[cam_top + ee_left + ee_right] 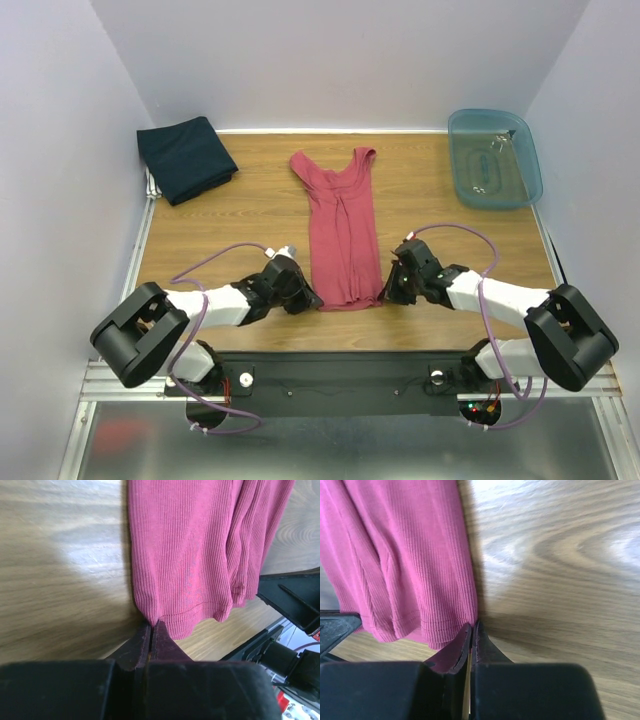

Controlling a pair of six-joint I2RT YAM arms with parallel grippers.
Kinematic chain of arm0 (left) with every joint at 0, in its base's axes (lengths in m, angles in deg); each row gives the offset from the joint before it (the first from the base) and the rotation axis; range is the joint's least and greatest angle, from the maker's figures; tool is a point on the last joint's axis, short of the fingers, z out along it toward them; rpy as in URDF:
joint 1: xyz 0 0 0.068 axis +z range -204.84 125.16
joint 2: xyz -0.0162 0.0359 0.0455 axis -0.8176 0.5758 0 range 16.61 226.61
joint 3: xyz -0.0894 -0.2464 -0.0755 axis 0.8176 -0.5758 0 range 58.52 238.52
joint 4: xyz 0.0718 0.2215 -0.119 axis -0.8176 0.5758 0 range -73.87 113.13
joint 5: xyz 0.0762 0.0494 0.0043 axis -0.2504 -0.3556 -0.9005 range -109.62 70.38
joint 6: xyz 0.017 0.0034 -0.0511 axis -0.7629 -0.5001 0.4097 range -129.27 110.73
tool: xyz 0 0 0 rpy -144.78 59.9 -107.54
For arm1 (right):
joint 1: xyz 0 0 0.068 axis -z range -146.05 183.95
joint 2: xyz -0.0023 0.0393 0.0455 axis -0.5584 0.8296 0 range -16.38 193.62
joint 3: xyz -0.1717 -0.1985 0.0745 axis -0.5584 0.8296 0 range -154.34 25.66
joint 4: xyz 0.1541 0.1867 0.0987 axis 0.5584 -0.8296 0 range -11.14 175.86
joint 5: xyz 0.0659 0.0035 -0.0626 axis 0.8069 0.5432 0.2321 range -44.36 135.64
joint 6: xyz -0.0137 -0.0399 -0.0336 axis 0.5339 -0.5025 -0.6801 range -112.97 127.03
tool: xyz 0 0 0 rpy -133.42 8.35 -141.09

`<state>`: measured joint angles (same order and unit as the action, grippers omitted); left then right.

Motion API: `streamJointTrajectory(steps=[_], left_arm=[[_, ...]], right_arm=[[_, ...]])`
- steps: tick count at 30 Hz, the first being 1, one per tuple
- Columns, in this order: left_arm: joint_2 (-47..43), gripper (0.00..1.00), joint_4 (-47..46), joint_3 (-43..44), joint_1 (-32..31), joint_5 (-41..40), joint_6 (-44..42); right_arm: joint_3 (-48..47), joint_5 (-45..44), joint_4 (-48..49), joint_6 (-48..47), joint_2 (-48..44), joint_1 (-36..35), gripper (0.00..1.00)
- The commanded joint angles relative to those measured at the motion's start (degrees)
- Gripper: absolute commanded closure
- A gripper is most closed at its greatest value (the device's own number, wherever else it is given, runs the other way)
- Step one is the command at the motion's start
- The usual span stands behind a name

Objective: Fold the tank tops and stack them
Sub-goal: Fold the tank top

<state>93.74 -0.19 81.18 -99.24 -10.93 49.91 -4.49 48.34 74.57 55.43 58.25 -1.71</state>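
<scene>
My left gripper lifts next, carries the hem corner outward to the straps' base and releases it, because the cloth lies long.
The maroon tank top lies flat, folded narrow lengthwise, straps toward the back, hem toward me. My left gripper is shut on its near left hem corner; in the left wrist view the jaws pinch the ribbed cloth at the tips. My right gripper is shut on the near right hem corner; the right wrist view shows the closed jaws meeting the hem. The navy tank top lies as a folded square at the back left.
A translucent blue plastic tub stands at the back right. White walls close in the wooden table on three sides. Purple cables loop over both arms.
</scene>
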Motion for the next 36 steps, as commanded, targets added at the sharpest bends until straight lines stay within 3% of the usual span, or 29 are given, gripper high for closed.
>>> streamJointTrajectory(steps=[1, 8, 18, 25, 36], left_arm=[[0.14, 1.0, 9.63, -0.77, -3.74, -1.92, -1.26], [-3.98, 1.0, 18.42, -1.56, -11.66, -4.91, 2.87], [-13.84, 1.0, 31.94, -0.69, -17.74, -7.1, 5.95], [-14.99, 1.0, 36.79, 8.01, -16.25, -12.2, 0.86], [-8.92, 1.0, 32.84, 14.96, -5.88, -12.2, -9.25]], right_arm=[[0.71, -2.34, -3.82, -0.85, -0.1, -3.01, 1.0], [0.8, -8.14, -13.21, 2.31, -7.12, -9.51, 1.0], [-2.63, -14.47, -27.99, 9.08, -15.48, -20.06, 1.0], [-11.32, -22.03, -30.28, 7.5, -11.1, -19.98, 1.0], [-20.73, -28.36, -26.33, 2.14, 1.03, -20.06, 1.0]])
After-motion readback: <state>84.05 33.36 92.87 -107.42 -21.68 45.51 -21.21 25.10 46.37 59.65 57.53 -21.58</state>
